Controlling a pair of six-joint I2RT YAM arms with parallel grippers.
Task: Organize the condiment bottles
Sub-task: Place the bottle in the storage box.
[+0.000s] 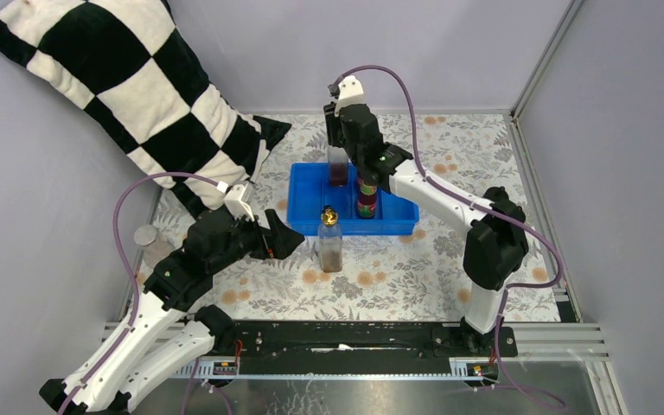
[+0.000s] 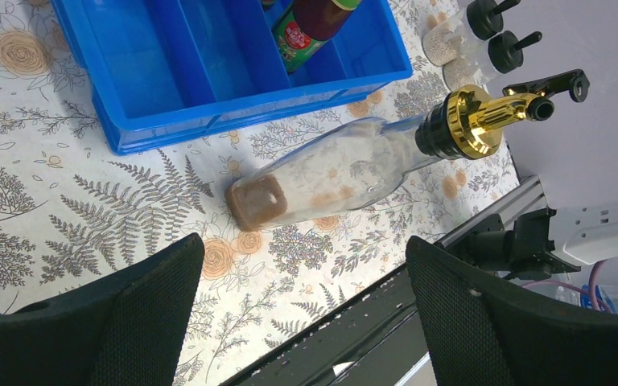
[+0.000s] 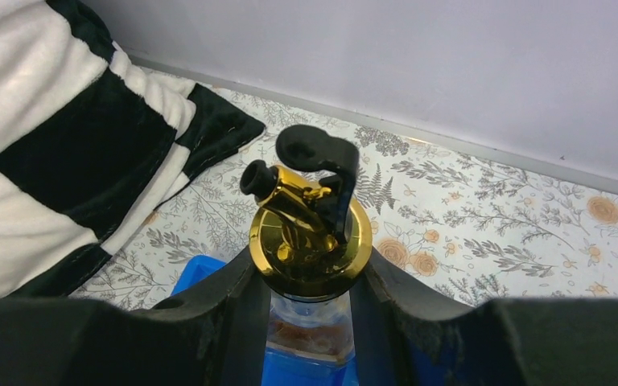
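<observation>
The right gripper will go down toward the bottom of the tray next and keep the bottle upright, because the bottle's base is over the open compartment (image 1: 338, 183) beside the dark orange-capped bottle.
My right gripper (image 1: 344, 147) is shut on the neck of a clear gold-spouted bottle (image 3: 310, 241), holding it upright over the blue tray (image 1: 398, 226). A dark bottle (image 1: 367, 197) with a red and green label stands in the tray beside it. A second gold-spouted bottle (image 1: 330, 244) stands on the mat just in front of the tray. My left gripper (image 1: 292, 238) is open and empty to its left, and the bottle (image 2: 346, 173) lies beyond its fingers (image 2: 483, 322). Two black-capped shakers (image 2: 471, 28) show far right in the left wrist view. One silver-lidded jar (image 1: 148, 243) stands at the left edge.
A black-and-white checked pillow (image 1: 112, 86) leans at the back left, its corner near the tray. Grey walls close the back and both sides. A black rail (image 1: 346, 341) runs along the near edge.
</observation>
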